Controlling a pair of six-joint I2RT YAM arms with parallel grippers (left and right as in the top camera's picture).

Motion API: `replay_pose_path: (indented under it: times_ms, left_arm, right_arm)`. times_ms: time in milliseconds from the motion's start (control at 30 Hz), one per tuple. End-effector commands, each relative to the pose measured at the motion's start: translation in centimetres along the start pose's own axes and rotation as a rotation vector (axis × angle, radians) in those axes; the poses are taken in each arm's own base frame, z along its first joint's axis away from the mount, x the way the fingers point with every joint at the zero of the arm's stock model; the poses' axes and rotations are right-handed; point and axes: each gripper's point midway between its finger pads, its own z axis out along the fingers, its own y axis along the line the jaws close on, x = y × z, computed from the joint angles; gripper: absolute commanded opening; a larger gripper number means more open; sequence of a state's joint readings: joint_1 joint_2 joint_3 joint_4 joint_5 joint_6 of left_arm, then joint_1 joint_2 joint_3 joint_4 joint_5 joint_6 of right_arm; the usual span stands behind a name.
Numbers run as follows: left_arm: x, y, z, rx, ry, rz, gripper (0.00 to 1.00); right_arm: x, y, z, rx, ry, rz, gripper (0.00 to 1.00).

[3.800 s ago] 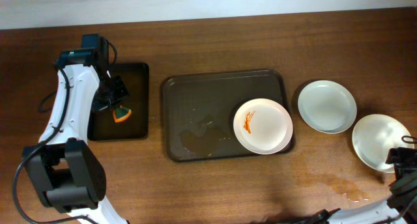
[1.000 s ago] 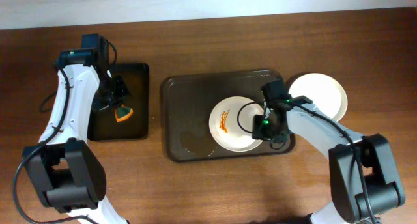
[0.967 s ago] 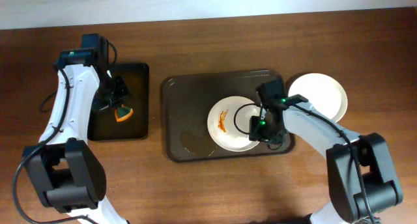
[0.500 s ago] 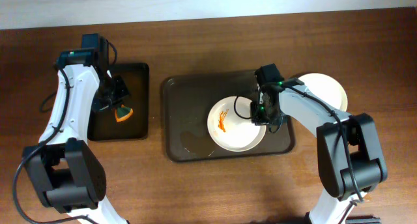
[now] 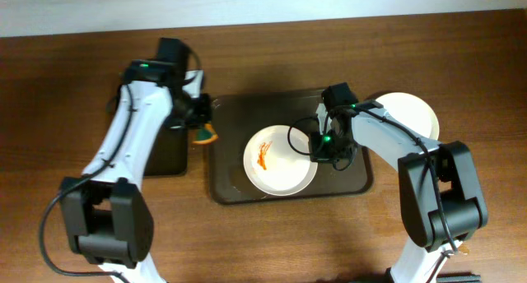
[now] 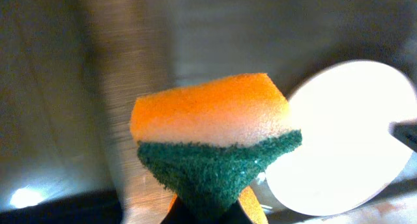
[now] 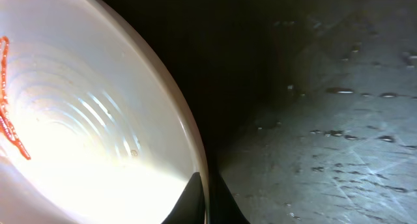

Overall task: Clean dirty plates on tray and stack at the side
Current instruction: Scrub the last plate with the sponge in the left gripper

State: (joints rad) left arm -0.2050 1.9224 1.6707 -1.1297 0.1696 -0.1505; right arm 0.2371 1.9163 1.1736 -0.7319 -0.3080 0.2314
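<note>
My left gripper moves down onto the plate and wipes next, since an orange streak marks it, then releases the sponge [image 5: 204, 135] over the small black tray.
A dirty white plate [image 5: 280, 160] with an orange streak lies in the dark tray [image 5: 226, 180]. My right gripper [image 5: 317, 147] is shut on the plate's right rim. In the right wrist view the fingers pinch the rim of the plate [image 7: 78, 133] at the right gripper [image 7: 207, 199], above the wet tray floor [image 7: 326, 120]. My left gripper [image 5: 202, 128] hangs over the tray's left edge, shut on an orange-and-green sponge [image 5: 204, 135]. In the left wrist view the sponge [image 6: 215, 139] fills the middle above the left gripper [image 6: 207, 212], with the plate [image 6: 345, 146] to its right.
A clean white plate [image 5: 408, 118] sits on the wooden table right of the tray, partly under my right arm. A small black tray [image 5: 169, 155] lies left of the big tray, behind my left arm.
My left arm has swung right from the small black tray to the big tray's left edge, carrying the sponge. My right gripper has shut on the plate's rim, and the plate has shifted left.
</note>
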Motion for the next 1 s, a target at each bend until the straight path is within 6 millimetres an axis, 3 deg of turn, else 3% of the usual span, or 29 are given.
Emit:
replay_pose_path:
  times_ms: [0, 67, 133, 167, 267, 367, 467, 533, 667, 767, 833, 867, 900, 967]
  left_arm:
    - [0.1, -5.5, 0.3, 0.084, -0.027, 0.063, 0.00]
    - [1.5, -7.7, 1.1, 0.090, 0.007, 0.013, 0.00]
    - [3.4, -9.0, 3.0, 0.081, 0.047, 0.003, 0.00]
    - [4.9, -9.2, 5.2, 0.075, 0.068, -0.033, 0.00]
    - [6.9, -9.4, 9.1, 0.092, 0.069, -0.073, 0.00]
    - [6.7, -10.7, 10.7, 0.153, 0.019, -0.099, 0.00]
    - [5.6, -13.7, 10.6, 0.234, -0.052, -0.038, 0.00]
    - [5.6, -14.2, 10.6, 0.234, -0.067, -0.008, 0.00]
    - [4.8, -11.9, 11.9, 0.103, -0.110, -0.010, 0.00]
    - [5.5, -8.8, 15.1, -0.051, -0.085, -0.011, 0.00]
    - [6.1, -8.2, 16.1, -0.081, -0.057, 0.061, 0.17]
    - [6.1, -7.3, 16.0, -0.129, -0.055, 0.100, 0.14]
    - [6.1, -6.2, 15.8, -0.190, -0.059, 0.133, 0.05]
    - [6.0, -2.1, 14.4, -0.429, -0.078, 0.149, 0.00]
  right_arm:
    - [1.6, -0.4, 1.7, 0.006, 0.060, 0.001, 0.04]
    - [1.5, 1.0, 1.6, -0.073, 0.064, 0.001, 0.04]
    - [1.1, 1.2, 1.6, -0.080, 0.049, 0.061, 0.04]
    - [0.9, 1.2, 1.6, -0.081, 0.043, 0.060, 0.04]
    - [0.8, 1.3, 1.6, -0.083, 0.036, 0.058, 0.04]
    - [0.7, 1.3, 1.6, -0.085, 0.033, 0.057, 0.04]
    - [0.7, 1.3, 1.6, -0.085, 0.033, 0.057, 0.04]
    - [0.7, 1.3, 1.6, -0.085, 0.033, 0.057, 0.04]
    - [0.7, 1.3, 1.6, -0.084, 0.034, 0.057, 0.04]
    - [0.7, 1.3, 1.6, -0.084, 0.033, 0.057, 0.04]
    - [0.7, 1.3, 1.6, -0.084, 0.033, 0.057, 0.04]
    - [0.7, 1.3, 1.6, -0.084, 0.034, 0.057, 0.04]
    - [0.7, 1.3, 1.6, -0.084, 0.035, 0.057, 0.04]
    - [0.7, 1.2, 1.6, -0.083, 0.036, 0.058, 0.04]
